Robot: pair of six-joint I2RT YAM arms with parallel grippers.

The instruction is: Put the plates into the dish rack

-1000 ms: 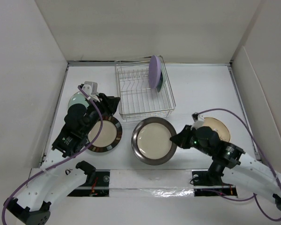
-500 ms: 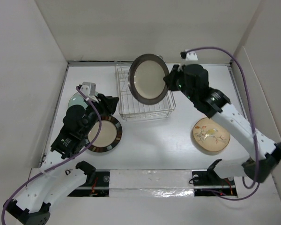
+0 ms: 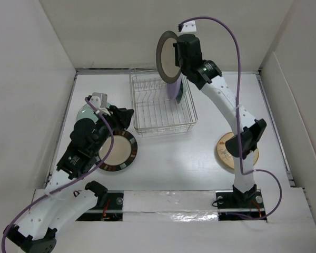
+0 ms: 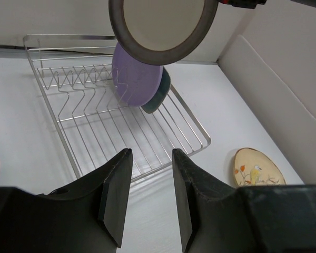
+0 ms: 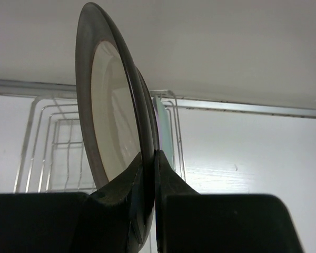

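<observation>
The right gripper shifts to the left in the top view next and lowers the cream plate (image 3: 167,56) into the empty slots beside the upright lavender plate.
My right gripper (image 3: 177,55) is shut on the rim of the brown-rimmed cream plate (image 3: 167,56), holding it on edge high above the back right of the dish rack (image 3: 163,128). The right wrist view shows its fingers (image 5: 149,156) pinching that plate (image 5: 109,121). In the rack (image 4: 197,124) a lavender plate (image 4: 134,81) stands upright, with a dark teal one (image 4: 159,96) behind it. My left gripper (image 3: 123,117) hangs open and holds nothing, left of the rack's front corner. A dark-rimmed plate (image 3: 117,151) lies beneath the left arm.
A small pale green plate (image 3: 85,112) lies at the left, partly under my left arm. A tan floral plate (image 3: 227,153) lies at the right, partly hidden by the right arm. White walls close in the table on three sides.
My right arm has lifted the brown-rimmed plate off the table, carried it over the rack and raised it on edge above the lavender plate. The left arm has barely moved.
</observation>
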